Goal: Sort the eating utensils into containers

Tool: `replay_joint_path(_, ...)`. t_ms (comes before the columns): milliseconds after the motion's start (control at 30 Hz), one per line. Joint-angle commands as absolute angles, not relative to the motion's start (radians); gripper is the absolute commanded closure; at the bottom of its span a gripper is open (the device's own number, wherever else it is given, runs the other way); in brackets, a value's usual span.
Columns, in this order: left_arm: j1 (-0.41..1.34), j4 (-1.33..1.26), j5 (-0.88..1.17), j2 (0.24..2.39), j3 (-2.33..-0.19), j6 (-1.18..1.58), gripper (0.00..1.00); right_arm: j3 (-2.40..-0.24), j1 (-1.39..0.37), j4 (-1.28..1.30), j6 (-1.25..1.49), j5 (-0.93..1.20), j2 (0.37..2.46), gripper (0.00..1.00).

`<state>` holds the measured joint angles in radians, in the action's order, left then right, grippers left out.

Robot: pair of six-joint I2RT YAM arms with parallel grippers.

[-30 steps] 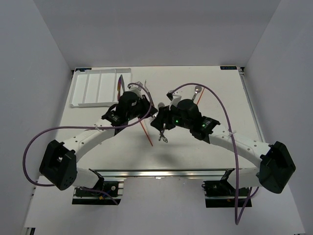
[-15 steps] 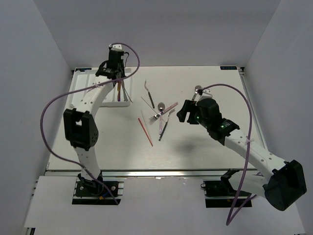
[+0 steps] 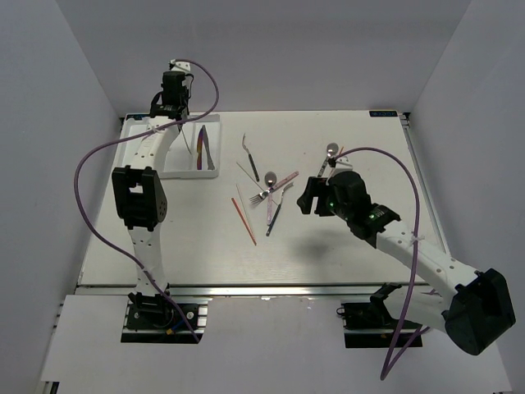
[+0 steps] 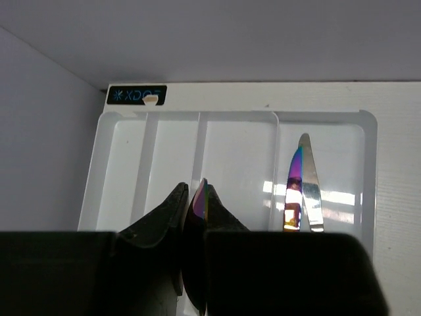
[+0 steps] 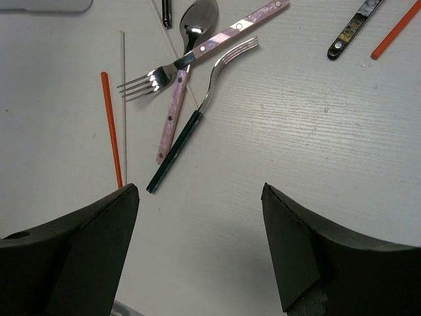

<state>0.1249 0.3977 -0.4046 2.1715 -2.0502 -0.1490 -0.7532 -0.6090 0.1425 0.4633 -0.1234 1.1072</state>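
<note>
My left gripper will next move down into the slot below it, beside the knives, and let go of the iridescent utensil (image 4: 203,194) there, because that slot is empty.
My left gripper (image 3: 168,105) reaches over the white cutlery tray (image 3: 187,156) at the back left. It is shut on an iridescent utensil (image 4: 203,194), seen edge-on between the fingers above the tray's middle slots (image 4: 237,158). An iridescent knife (image 4: 294,187) and a silver knife (image 4: 311,191) lie in the right slot. My right gripper (image 3: 308,195) is open and empty, hovering right of a loose pile: a pink-handled fork (image 5: 197,56), a dark-handled fork (image 5: 191,125), a spoon (image 5: 198,18), a red chopstick (image 5: 110,128) and a pale chopstick (image 5: 123,99).
A dark-handled utensil (image 3: 250,158) lies behind the pile. A spoon (image 3: 330,152) and an orange chopstick (image 5: 395,29) lie at the back right. Grey walls enclose the table on three sides.
My left arm has swung from the table's middle to the tray at the back left, carrying the iridescent utensil. My right arm has drawn back to the right, uncovering the pile.
</note>
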Motion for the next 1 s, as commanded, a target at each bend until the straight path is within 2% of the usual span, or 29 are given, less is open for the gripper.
replay_joint_path(0, 0.106, 0.285, -0.321, 2.135, -2.068, -0.207, 1.00, -0.750, -0.607, 0.121, 0.437, -0.101, 1.117, 0.20)
replay_joint_path(167, 0.095, 0.247, -0.313, 2.152, -2.022, -0.279, 1.00, -0.772, -0.606, 0.120, 0.431, -0.097, 1.157, 0.20)
replay_joint_path(600, 0.063, 0.189, -0.258, 2.250, -1.947, -0.247, 0.99, -0.798, -0.607, 0.135, 0.429, -0.106, 1.184, 0.20)
replay_joint_path(667, 0.063, 0.183, -0.276, 2.258, -1.936, -0.249, 0.96, -0.799, -0.609, 0.137, 0.434, -0.104, 1.186, 0.20)
replay_joint_path(767, 0.061, 0.181, -0.281, 2.252, -1.913, -0.250, 0.86, -0.805, -0.607, 0.144, 0.436, -0.101, 1.187, 0.20)
replay_joint_path(867, 0.061, 0.169, -0.293, 2.232, -1.873, -0.238, 0.61, -0.810, -0.607, 0.141, 0.439, -0.100, 1.186, 0.20)
replay_joint_path(900, 0.063, 0.169, -0.295, 2.215, -1.865, -0.230, 0.50, -0.811, -0.607, 0.141, 0.440, -0.098, 1.186, 0.20)
replay_joint_path(933, 0.061, 0.166, -0.299, 2.204, -1.844, -0.215, 0.32, -0.816, -0.607, 0.140, 0.442, -0.097, 1.186, 0.20)
replay_joint_path(967, 0.061, 0.160, -0.299, 2.189, -1.832, -0.206, 0.26, -0.818, -0.607, 0.138, 0.442, -0.097, 1.187, 0.20)
